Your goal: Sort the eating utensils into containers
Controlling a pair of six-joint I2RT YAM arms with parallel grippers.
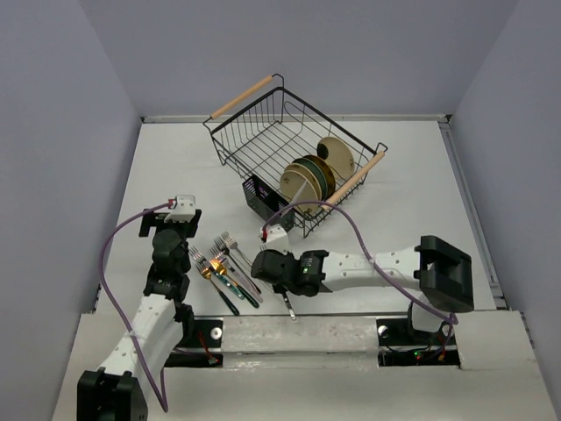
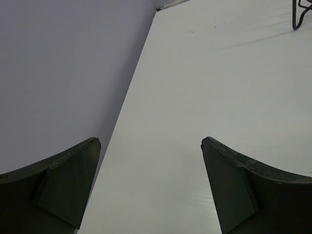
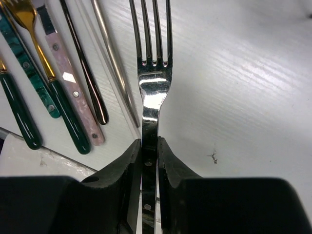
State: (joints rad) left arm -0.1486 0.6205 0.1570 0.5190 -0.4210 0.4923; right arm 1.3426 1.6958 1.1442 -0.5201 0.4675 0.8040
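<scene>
I will next lift my right gripper outward over the small black caddy's far end (image 1: pixel 258 189), tilt the silver fork's teeth up as the fork's handle end sticks out behind, then lower.
My right gripper (image 3: pixel 149 146) is shut on the dark riveted handle of a silver fork (image 3: pixel 154 83), whose tines point away over the white table. From above, that fork's handle end (image 1: pixel 287 304) sticks out behind the right gripper (image 1: pixel 262 263). Several other forks (image 1: pixel 221 267) lie just left of it, with teal (image 3: pixel 68 117), pink (image 3: pixel 66 73), dark (image 3: pixel 85 73) and silver (image 3: pixel 111 58) handles. The small black caddy (image 1: pixel 261 195) stands against the wire basket's near-left side. My left gripper (image 2: pixel 151 146) is open and empty over bare table, left of the forks (image 1: pixel 176 221).
A big black wire basket (image 1: pixel 263 132) with wooden handles holds round plates (image 1: pixel 308 178) at the back centre. Its corner (image 2: pixel 298 17) shows in the left wrist view. The left wall (image 2: pixel 63 73) runs close beside the left gripper.
</scene>
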